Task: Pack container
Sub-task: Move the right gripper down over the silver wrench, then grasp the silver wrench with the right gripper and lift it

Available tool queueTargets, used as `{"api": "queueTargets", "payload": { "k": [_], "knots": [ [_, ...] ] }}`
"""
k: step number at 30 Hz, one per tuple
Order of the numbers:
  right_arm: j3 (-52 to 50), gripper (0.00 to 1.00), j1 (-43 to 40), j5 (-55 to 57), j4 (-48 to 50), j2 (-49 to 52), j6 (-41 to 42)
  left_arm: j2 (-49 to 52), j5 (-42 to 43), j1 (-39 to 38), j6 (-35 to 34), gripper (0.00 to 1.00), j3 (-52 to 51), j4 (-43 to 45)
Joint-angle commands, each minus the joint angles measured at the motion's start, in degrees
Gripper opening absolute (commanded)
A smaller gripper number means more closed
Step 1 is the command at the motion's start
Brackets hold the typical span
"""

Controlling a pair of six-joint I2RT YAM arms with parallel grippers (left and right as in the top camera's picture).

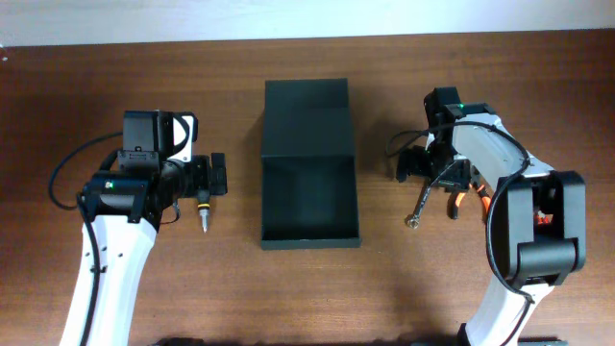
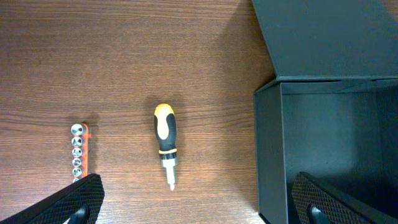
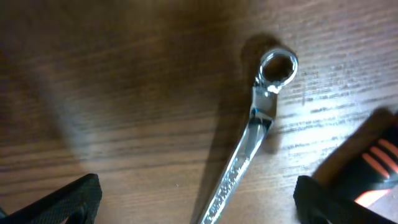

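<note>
The robot's right gripper needs to go down a little toward the tabletop and close across the ring wrench's handle (image 1: 423, 197) (image 3: 219, 199), as that handle already runs between its open fingers.
The container (image 1: 309, 192) is a dark green-black box in the middle of the table, empty, with its flap lid (image 1: 307, 117) laid open at the far side. It also shows at the right of the left wrist view (image 2: 336, 143). My left gripper (image 1: 219, 175) is open and empty, left of the box. A yellow-and-black screwdriver (image 2: 165, 140) lies beyond its open fingers (image 2: 199, 208). My right gripper (image 1: 411, 165) is open, right of the box. A shiny ring wrench (image 3: 252, 143) lies on the table, and its shaft passes between the open fingers (image 3: 199, 205) without being gripped.
An orange rail of silver sockets (image 2: 79, 152) lies left of the screwdriver (image 1: 203, 213). Pliers with orange-and-black handles (image 1: 471, 199) lie right of the wrench (image 1: 421, 204), under the right arm, and show in the right wrist view (image 3: 370, 168).
</note>
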Motion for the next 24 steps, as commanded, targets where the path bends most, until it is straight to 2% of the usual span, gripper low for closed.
{"api": "queueTargets", "payload": {
  "k": [1, 17, 19, 20, 24],
  "knots": [
    [0.0, 0.99, -0.3, 0.5, 0.7, 0.8, 0.3, 0.0, 0.8, 0.3, 0.9, 0.99, 1.1, -0.1],
    [-7.3, 0.99, -0.3, 0.5, 6.8, 1.1, 0.3, 0.0, 0.8, 0.3, 0.9, 0.99, 1.1, -0.1],
    [-7.8, 0.95, -0.3, 0.5, 7.0, 1.1, 0.3, 0.0, 0.8, 0.3, 0.9, 0.99, 1.1, -0.2],
    [-7.9, 0.89, -0.3, 0.5, 7.0, 1.1, 0.3, 0.0, 0.8, 0.3, 0.9, 0.99, 1.1, -0.3],
    [-7.9, 0.53, -0.3, 0.5, 6.8, 1.1, 0.3, 0.0, 0.8, 0.3, 0.9, 0.99, 1.1, -0.3]
  ]
}}
